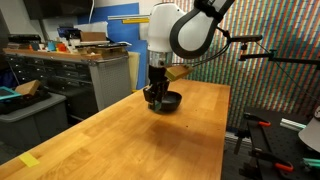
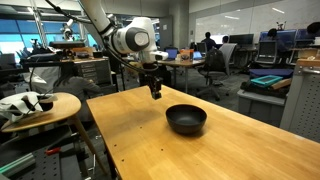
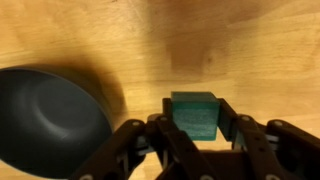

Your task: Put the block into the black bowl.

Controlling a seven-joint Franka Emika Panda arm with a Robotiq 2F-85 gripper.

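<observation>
The robot should shift its gripper to the left in the wrist view, over the open middle (image 1: 169, 100) (image 3: 46, 117) of the bowl, before it lowers the block inside.
In the wrist view my gripper (image 3: 195, 125) is shut on the small green block (image 3: 194, 113), held between the two black fingers above the wooden table. The glossy black bowl (image 3: 50, 120) lies to the left of the block in that view, apart from it. In both exterior views the gripper (image 2: 155, 92) hangs above the table beside the bowl (image 2: 186, 119). In an exterior view the gripper (image 1: 153, 97) partly covers the bowl (image 1: 169, 102). The block shows as a small green patch between the fingers in exterior view 1, but is hard to make out in exterior view 2.
The wooden table (image 2: 200, 155) stretches wide around the bowl. A round side table with white objects (image 2: 35, 103) stands beyond the table's edge. Cabinets with clutter (image 1: 70, 65) and a tripod arm (image 1: 270, 55) stand around the table.
</observation>
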